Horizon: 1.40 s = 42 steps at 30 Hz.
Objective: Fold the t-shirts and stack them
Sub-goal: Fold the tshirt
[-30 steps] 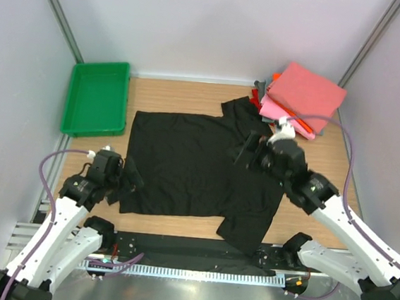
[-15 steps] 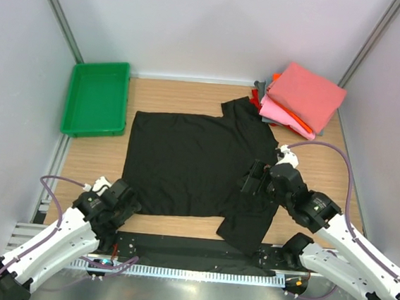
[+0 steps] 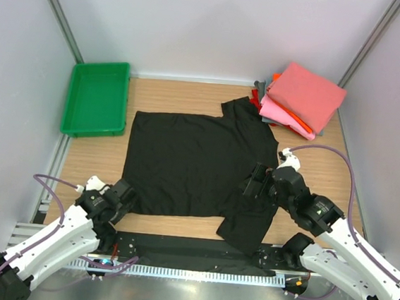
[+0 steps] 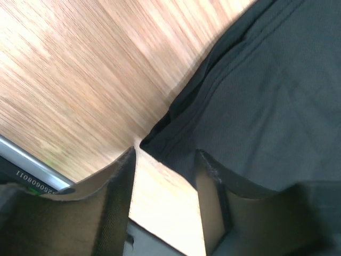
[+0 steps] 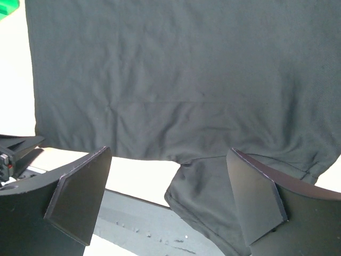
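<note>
My right gripper needs to move back next, open, and go down onto the near sleeve's end corner (image 3: 250, 253), because that corner lies back over the black strip.
A plain black t-shirt (image 3: 184, 163) lies spread flat on the wooden table, its near-right sleeve (image 3: 246, 222) reaching the table's front edge. Folded t-shirts in salmon-pink, pink, red, orange and grey are stacked (image 3: 304, 96) at the back right. My left gripper (image 3: 125, 194) is low at the shirt's near-left corner. In the left wrist view that gripper (image 4: 166, 156) has its jaws partly apart over bare wood, with the black t-shirt's corner (image 4: 160, 138) just past the tips. My right gripper (image 3: 252, 180) hovers wide open over the shirt's near-right part (image 5: 176, 80), holding nothing.
A green plastic tray (image 3: 97, 97) stands at the back left, beside the left wall. A black strip and metal rail (image 3: 196, 259) run along the table's front edge near the arm bases. Grey walls close in both sides and the back.
My left arm pulled back and dropped to the shirt's near-left corner while its jaws narrowed. My right arm came nearer and lower over the near-right sleeve, jaws still wide.
</note>
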Available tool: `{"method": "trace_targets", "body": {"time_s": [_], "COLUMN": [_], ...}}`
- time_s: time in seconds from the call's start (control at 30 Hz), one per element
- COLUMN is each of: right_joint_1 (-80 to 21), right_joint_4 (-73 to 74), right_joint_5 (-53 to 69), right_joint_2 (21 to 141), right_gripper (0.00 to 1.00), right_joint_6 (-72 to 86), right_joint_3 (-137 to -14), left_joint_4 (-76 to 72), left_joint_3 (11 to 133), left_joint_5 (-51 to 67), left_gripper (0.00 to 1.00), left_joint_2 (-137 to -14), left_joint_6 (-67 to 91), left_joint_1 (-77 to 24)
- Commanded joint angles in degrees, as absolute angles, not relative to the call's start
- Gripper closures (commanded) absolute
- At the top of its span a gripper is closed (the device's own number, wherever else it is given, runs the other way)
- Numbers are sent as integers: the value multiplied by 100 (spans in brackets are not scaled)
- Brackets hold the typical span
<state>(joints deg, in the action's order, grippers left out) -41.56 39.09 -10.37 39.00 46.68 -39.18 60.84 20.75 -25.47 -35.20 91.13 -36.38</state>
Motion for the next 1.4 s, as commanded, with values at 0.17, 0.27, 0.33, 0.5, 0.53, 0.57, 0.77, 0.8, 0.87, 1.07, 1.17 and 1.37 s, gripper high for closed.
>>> {"method": "trace_targets", "body": {"time_s": [0.17, 0.27, 0.33, 0.5, 0.53, 0.57, 0.77, 0.8, 0.87, 1.07, 1.17, 1.37], "right_joint_1": [-4184, -4192, -4219, -4596, -4684, -4763, -5500, -5728, -5906, -6775, -7162, -7708], "right_joint_4": [4602, 5193, 5404, 6011, 6064, 6160, 6003, 5942, 5906, 5441, 5449, 5186], "right_joint_5": [-1651, -1749, -1635, -1433, -1398, -1363, -563, -423, -291, 316, 439, 545], "right_joint_2": [3841, 3972, 4017, 4016, 4051, 4078, 4692, 4998, 5333, 6073, 6398, 6767], "right_gripper": [7, 7, 8, 12, 15, 19, 21, 21, 21, 24, 26, 34], "right_joint_6": [5052, 5255, 5440, 5703, 5826, 5879, 5942, 5907, 5758, 5985, 6081, 6337], "right_joint_3": [-3762, -3779, -3692, -3454, -3463, -3454, -3393, -3358, -3358, -3348, -3436, -3288], "left_joint_4": [5731, 5643, 5608, 5414, 5379, 5353, 5063, 5028, 4957, 4834, 4825, 4869], "left_joint_3": [2162, 2145, 2110, 2004, 1987, 1978, 1899, 1898, 1916, 1881, 1811, 1635], "left_joint_5": [-3164, -3208, -3199, -3155, -3147, -3146, -3103, -3085, -3041, -2892, -2857, -2856], "left_gripper": [95, 100, 100, 100, 100, 100, 100, 100, 100, 100, 100, 100], "left_joint_2": [-3779, -3762, -3700, -3437, -3350, -3323, -3208, -3217, -3226, -3147, -3024, -2646], "left_joint_6": [9088, 8965, 8878, 8605, 8561, 8491, 8122, 8086, 7981, 7814, 7805, 7901], "left_joint_1": [-3665, -3665, -3665, -3665, -3665, -3665, -3665, -3665, -3665, -3665, -3665, -3665]}}
